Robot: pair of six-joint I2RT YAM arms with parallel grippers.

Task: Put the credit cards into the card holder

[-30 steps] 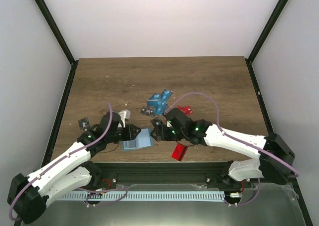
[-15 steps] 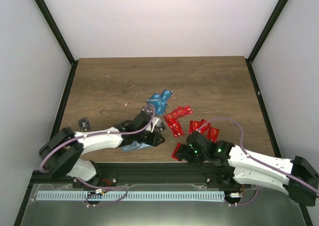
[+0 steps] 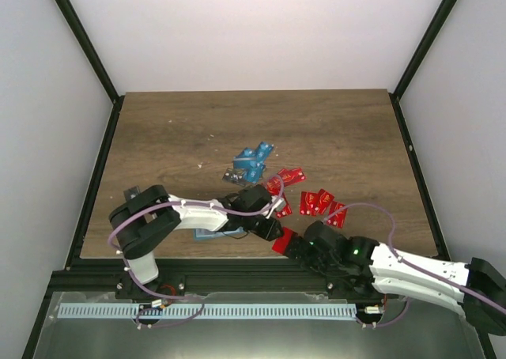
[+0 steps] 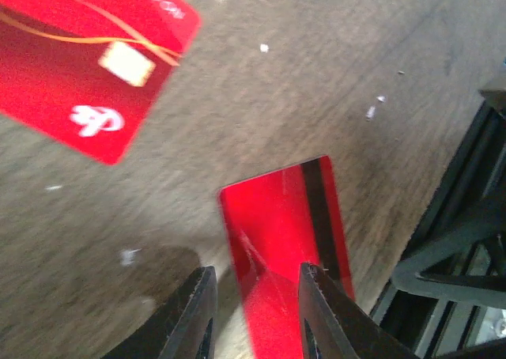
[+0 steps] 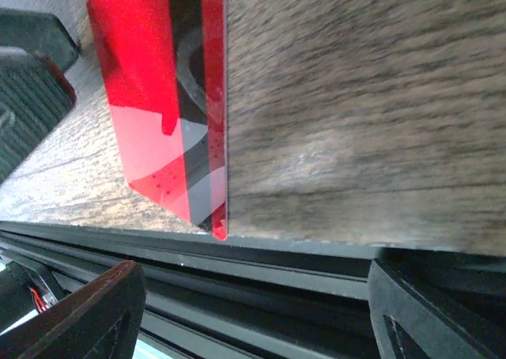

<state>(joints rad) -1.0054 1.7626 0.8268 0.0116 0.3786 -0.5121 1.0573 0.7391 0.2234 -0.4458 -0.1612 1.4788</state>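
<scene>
The robot's right gripper needs to move in next and narrow around the red credit card's striped corner (image 3: 285,252) (image 5: 210,215), which points between its open fingers at the front rail.
A red credit card (image 3: 281,243) with a black stripe lies at the table's front edge. It also shows in the left wrist view as the red card (image 4: 281,248) and in the right wrist view as the red card (image 5: 154,90). My left gripper (image 3: 271,230) (image 4: 257,315) hovers low over it, open by a narrow gap, straddling its near end without holding it. My right gripper (image 3: 292,247) (image 5: 253,315) is wide open beside the card, over the front rail. The teal card holder (image 3: 209,234) is mostly hidden under my left arm.
Bright blue cards (image 3: 254,160) lie piled mid-table with a dark card (image 3: 232,176) beside them. More red cards (image 3: 292,176) (image 3: 319,202) are scattered to the right, and one with a chip (image 4: 79,66) lies near my left gripper. The black frame rail (image 5: 261,268) borders the front edge.
My left arm has swung right, away from the card holder, to the red card at the front edge. My right arm has pulled back from the holder to the front edge.
</scene>
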